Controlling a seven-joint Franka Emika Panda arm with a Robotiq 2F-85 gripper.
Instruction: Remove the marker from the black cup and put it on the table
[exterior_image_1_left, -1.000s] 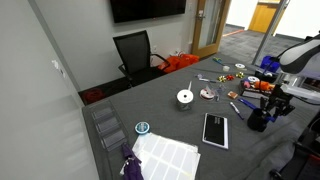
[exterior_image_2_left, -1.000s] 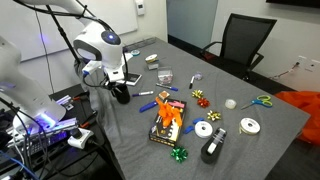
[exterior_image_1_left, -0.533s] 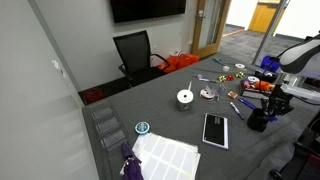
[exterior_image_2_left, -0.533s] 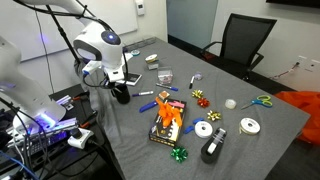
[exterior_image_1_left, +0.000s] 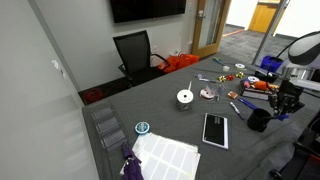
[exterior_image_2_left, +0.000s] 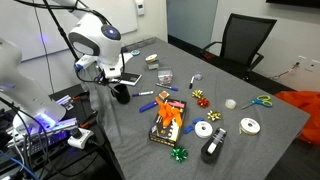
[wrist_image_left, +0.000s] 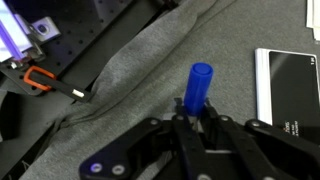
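Note:
Next, the gripper goes up from the cup, moves outward and comes down there to release the marker, since bare table lies between the tablet and markers.
My gripper (wrist_image_left: 197, 118) is shut on a blue marker (wrist_image_left: 197, 88), which stands up between the fingers in the wrist view. In both exterior views the gripper (exterior_image_1_left: 283, 104) (exterior_image_2_left: 112, 78) hangs just above the small black cup (exterior_image_1_left: 258, 121) (exterior_image_2_left: 122, 95), near the edge of the dark grey table (exterior_image_1_left: 170, 120) (exterior_image_2_left: 240, 150). The cup does not show in the wrist view, where only the table top (wrist_image_left: 140, 70) lies below the marker. In the first exterior view the marker's blue end can be made out at the gripper's fingertips.
A flat black object with a white border (exterior_image_1_left: 215, 129) (wrist_image_left: 290, 90) lies near the cup. A white tape roll (exterior_image_1_left: 185, 97), a white sheet (exterior_image_1_left: 165, 155), an orange and black box (exterior_image_2_left: 167, 120), bows and markers are spread over the table. The table edge and equipment racks are beside the gripper.
My gripper has risen from around the black cup and now holds the blue marker above it. The cup stays in place.

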